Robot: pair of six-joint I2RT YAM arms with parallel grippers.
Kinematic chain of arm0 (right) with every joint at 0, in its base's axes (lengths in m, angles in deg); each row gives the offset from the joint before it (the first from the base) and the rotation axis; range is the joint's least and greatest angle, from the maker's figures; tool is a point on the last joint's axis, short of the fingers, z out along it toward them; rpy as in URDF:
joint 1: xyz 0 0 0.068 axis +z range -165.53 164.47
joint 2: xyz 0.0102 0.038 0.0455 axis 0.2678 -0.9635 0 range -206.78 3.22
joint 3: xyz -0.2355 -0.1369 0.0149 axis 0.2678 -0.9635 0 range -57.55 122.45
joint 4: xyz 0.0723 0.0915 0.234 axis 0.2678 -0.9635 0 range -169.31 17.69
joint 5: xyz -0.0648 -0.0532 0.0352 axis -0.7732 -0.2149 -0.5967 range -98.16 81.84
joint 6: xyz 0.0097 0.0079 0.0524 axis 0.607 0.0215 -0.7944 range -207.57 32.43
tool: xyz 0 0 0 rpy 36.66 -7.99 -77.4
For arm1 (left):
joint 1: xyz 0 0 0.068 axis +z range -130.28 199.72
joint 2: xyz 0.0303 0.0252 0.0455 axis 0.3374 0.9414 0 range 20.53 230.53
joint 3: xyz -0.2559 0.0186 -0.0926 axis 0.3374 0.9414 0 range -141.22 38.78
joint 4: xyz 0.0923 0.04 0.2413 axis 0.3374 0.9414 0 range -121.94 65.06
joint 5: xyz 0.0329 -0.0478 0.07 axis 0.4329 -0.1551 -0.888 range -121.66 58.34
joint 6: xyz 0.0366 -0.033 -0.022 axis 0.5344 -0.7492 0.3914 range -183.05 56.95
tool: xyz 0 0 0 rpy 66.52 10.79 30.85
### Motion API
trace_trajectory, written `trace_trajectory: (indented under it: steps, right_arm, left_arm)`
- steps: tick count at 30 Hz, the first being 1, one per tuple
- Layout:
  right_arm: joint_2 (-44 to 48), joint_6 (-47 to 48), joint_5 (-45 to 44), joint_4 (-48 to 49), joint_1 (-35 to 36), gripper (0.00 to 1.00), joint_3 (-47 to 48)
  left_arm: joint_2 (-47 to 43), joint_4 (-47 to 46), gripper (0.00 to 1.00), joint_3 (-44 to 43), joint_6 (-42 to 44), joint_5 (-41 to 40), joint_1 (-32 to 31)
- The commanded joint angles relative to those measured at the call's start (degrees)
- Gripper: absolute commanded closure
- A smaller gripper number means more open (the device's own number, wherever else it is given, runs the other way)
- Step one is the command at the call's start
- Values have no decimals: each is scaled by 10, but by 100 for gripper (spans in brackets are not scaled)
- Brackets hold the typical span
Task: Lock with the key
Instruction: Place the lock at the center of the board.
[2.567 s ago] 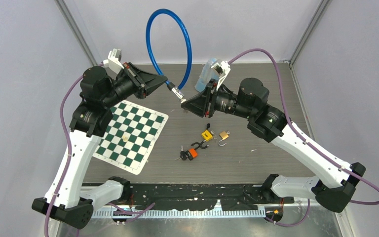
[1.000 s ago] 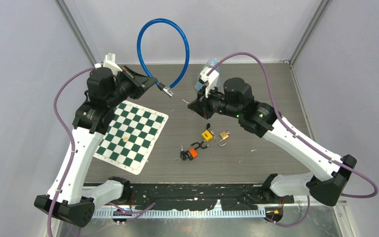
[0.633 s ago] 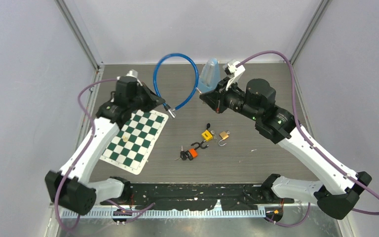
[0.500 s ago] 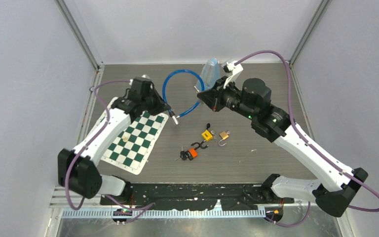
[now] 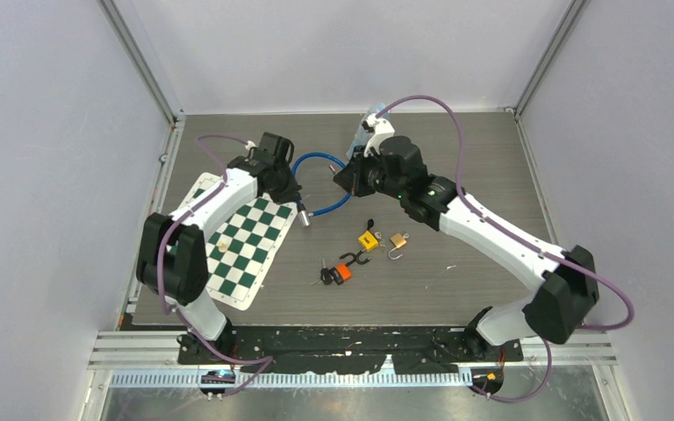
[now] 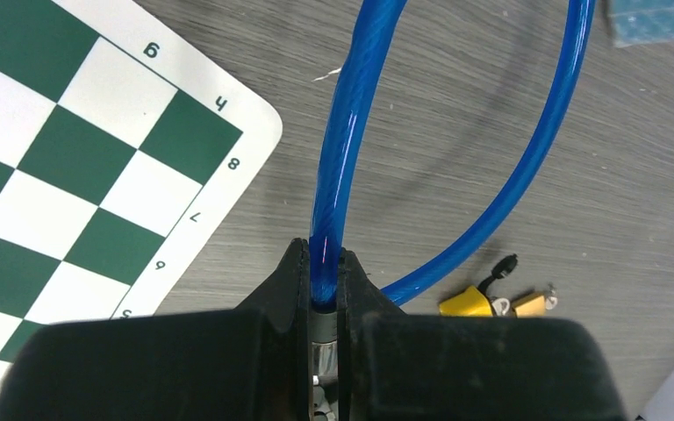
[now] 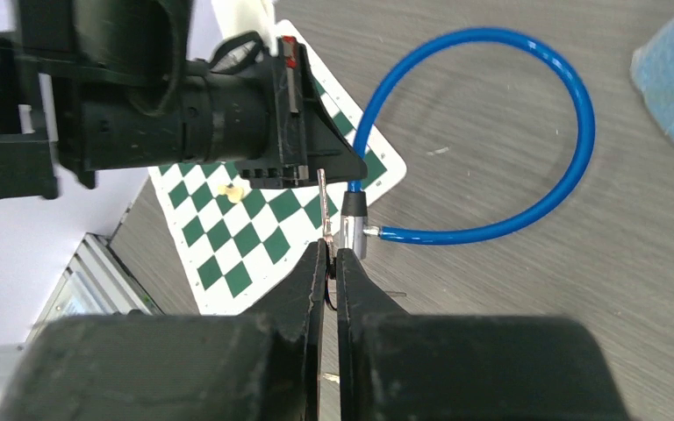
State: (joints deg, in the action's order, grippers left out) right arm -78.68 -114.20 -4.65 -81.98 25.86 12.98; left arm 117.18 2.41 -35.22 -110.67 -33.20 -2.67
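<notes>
The right gripper lowers the key toward the table inside the loop next, as the blue cable's end already sits in the lock head.
The lock is a blue cable loop with a metal lock head at its end. My left gripper is shut on the cable just above that head, low over the table by the chessboard corner. A thin silver key sticks out of my shut right gripper. Its blade stands behind and to the right of the lock head and points toward the back left. I cannot tell whether the key touches the head. In the top view the right gripper sits a short way right of the left gripper.
A green-and-white chessboard mat lies at the left with a small pale piece on it. A yellow padlock, a brass padlock and an orange padlock with keys lie mid-table. A blue translucent object stands behind.
Both arms have come down from raised poses. The cable loop has dropped from upright in the air to low over the table. The right gripper stays near the lock head.
</notes>
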Motion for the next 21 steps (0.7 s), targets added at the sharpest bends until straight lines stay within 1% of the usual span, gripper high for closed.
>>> trace_trajectory:
  steps: [1,5,10,14,18,21]
  right_arm:
    - [-55,-37,-13,29,-5,95,33]
    - [-109,-47,-18,24,-10,95,56]
    - [-179,-67,-21,18,-17,95,85]
    - [-220,-71,-26,18,-19,95,104]
    - [-259,-70,-32,12,-21,95,131]
    - [-291,-69,-32,10,-21,95,149]
  left_arm:
    - [28,-2,100,-34,12,-12,5]
    - [54,7,100,-43,17,-8,9]
    - [71,19,80,-51,23,-9,12]
    - [69,27,60,-55,24,-10,18]
    - [52,34,49,-58,26,-15,24]
    - [26,41,48,-53,27,-19,27]
